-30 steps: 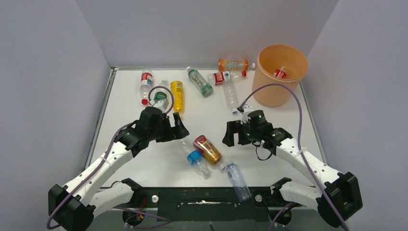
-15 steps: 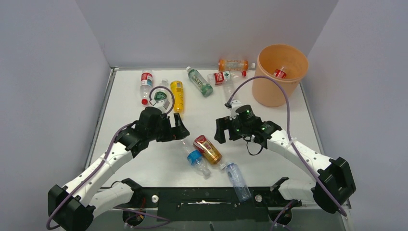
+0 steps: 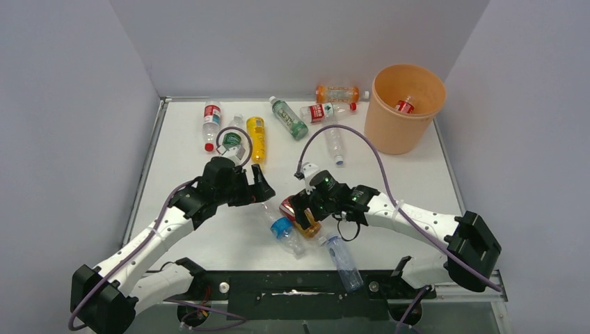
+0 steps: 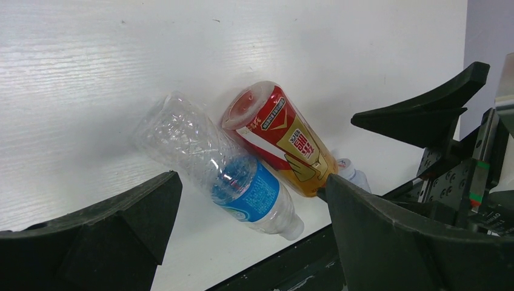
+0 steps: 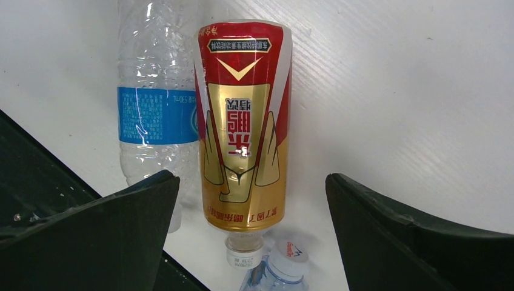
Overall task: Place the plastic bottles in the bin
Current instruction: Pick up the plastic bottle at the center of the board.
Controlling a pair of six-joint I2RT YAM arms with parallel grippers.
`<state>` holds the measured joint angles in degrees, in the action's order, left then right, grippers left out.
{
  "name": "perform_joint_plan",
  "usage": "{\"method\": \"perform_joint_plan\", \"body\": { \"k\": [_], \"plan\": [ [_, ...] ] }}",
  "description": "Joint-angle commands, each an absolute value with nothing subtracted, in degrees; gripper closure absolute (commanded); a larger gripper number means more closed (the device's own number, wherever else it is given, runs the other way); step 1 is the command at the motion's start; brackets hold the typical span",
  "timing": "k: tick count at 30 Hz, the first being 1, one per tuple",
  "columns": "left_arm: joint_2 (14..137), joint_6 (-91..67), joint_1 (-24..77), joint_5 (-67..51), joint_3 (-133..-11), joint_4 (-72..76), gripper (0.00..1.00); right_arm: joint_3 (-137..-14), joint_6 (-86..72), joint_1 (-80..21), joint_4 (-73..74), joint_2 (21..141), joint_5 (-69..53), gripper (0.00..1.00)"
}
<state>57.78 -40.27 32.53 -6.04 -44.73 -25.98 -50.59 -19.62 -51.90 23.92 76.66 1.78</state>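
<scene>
The right gripper lowers its open fingers around the bottle's gold half (image 3: 311, 227) (image 5: 242, 170) next, since the red-gold bottle lies below it with one finger already on either side.
A red-gold bottle (image 3: 309, 226) (image 5: 245, 121) lies near the table's front, cap toward the near edge. My right gripper (image 3: 300, 209) (image 5: 251, 180) hovers open over it, one finger on each side and neither touching. Beside it lies a clear blue-label bottle (image 3: 282, 228) (image 4: 242, 182) (image 5: 154, 115). My left gripper (image 3: 256, 189) (image 4: 251, 188) stands open just left of both bottles, holding nothing. A third, bluish clear bottle (image 3: 343, 261) (image 5: 288, 251) lies at the front edge. The peach-orange bin (image 3: 389, 132) stands at the back right with a red-label bottle (image 3: 404, 106) inside.
Several more bottles lie along the back: a red-label clear one (image 3: 211, 118), a green-label one (image 3: 232, 139), a yellow one (image 3: 256, 136), a green one (image 3: 289, 117), another red-label one (image 3: 321, 111), an orange one (image 3: 337, 92) and a clear one (image 3: 334, 142). Grey walls enclose the table.
My right arm has swung left and toward the near edge, from mid-table to above the red-gold bottle, still open. The left arm and the bottles have not moved.
</scene>
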Motion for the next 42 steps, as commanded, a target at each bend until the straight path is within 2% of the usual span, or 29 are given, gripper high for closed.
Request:
{"method": "perform_joint_plan", "body": {
  "k": [1, 17, 24, 31, 35, 42],
  "plan": [
    [57.8, -41.01, 32.69, -6.13, -45.06, -22.24, 0.09, -51.59, -18.24, -53.66, 20.3, 78.09, 4.54, 0.03],
    [53.94, -42.11, 32.65, -5.38, -43.32, -23.29, 0.09, -53.03, -18.35, -59.24, 20.08, 86.54, 9.49, 0.06],
    [53.3, -42.27, 32.7, -5.6, -42.47, -23.55, 0.09, -53.86, -18.87, -59.91, 19.74, 89.15, 10.45, 0.11],
    [52.54, -42.42, 32.68, -5.7, -41.24, -23.9, 0.09, -53.38, -19.98, -59.89, 18.99, 90.53, 10.79, 0.2],
    [52.32, -42.7, 32.7, -5.67, -40.34, -24.28, 0.09, -53.35, -20.34, -59.89, 18.94, 90.89, 11.38, 0.33],
    [51.22, -43.59, 32.7, -5.05, -38.85, -25.36, 0.09, -54.97, -20.06, -59.89, 19.45, 89.86, 12.59, 0.43]
  ]
}}
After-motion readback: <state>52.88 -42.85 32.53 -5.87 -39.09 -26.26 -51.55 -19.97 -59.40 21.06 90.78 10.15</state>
